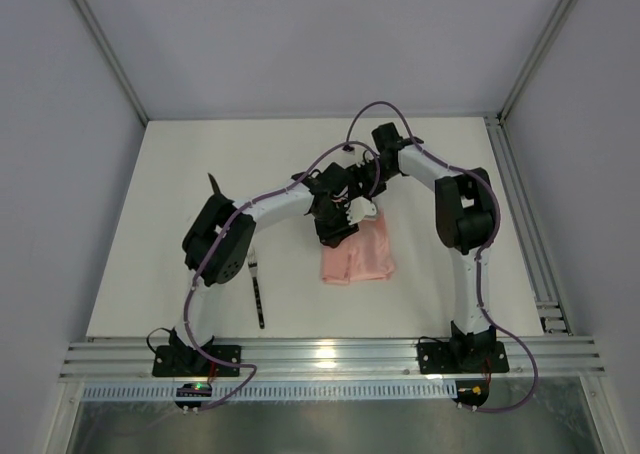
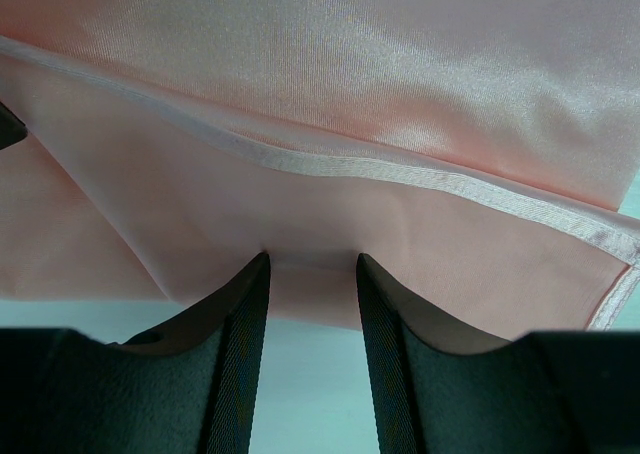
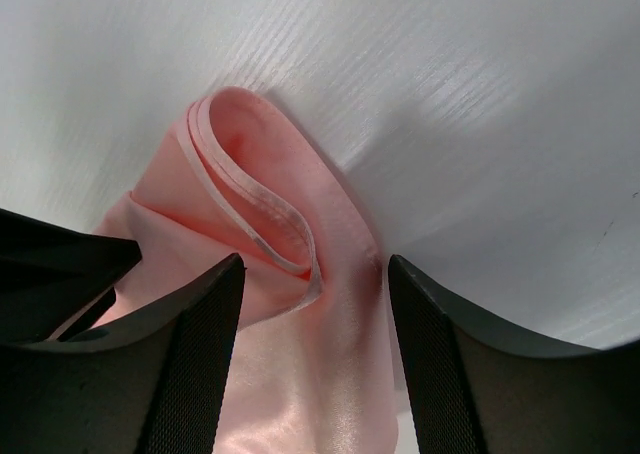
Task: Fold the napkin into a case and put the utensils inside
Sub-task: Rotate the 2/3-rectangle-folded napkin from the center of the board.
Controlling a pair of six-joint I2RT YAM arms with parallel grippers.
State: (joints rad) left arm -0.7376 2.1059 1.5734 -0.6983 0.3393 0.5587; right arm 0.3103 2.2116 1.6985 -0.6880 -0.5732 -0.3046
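Observation:
The right gripper stays over the napkin's raised, curled fold [image 3: 322,274] next and closes both fingers across its hemmed edge, since the fold already sits between the open fingers.
The pale-pink napkin [image 1: 362,259] lies folded into an oblong at the table's middle. My left gripper [image 1: 335,232] and right gripper [image 1: 362,211] meet over its far end. In the left wrist view the napkin [image 2: 350,64] shows a hemmed edge running diagonally, and the left gripper [image 2: 310,259] has its jaws apart, tips at the cloth's near edge. The right gripper [image 3: 313,264] stands open astride a raised, curled fold of the napkin [image 3: 250,164]. The fork [image 1: 258,292] lies to the left of the napkin. The knife [image 1: 214,186] pokes out from behind the left arm.
A white table [image 1: 200,154] is enclosed by grey walls on three sides. An aluminium rail [image 1: 330,359] runs along the near edge and another rail [image 1: 525,234] runs down the right side. A dark gripper part [image 3: 50,274] sits at the left of the right wrist view.

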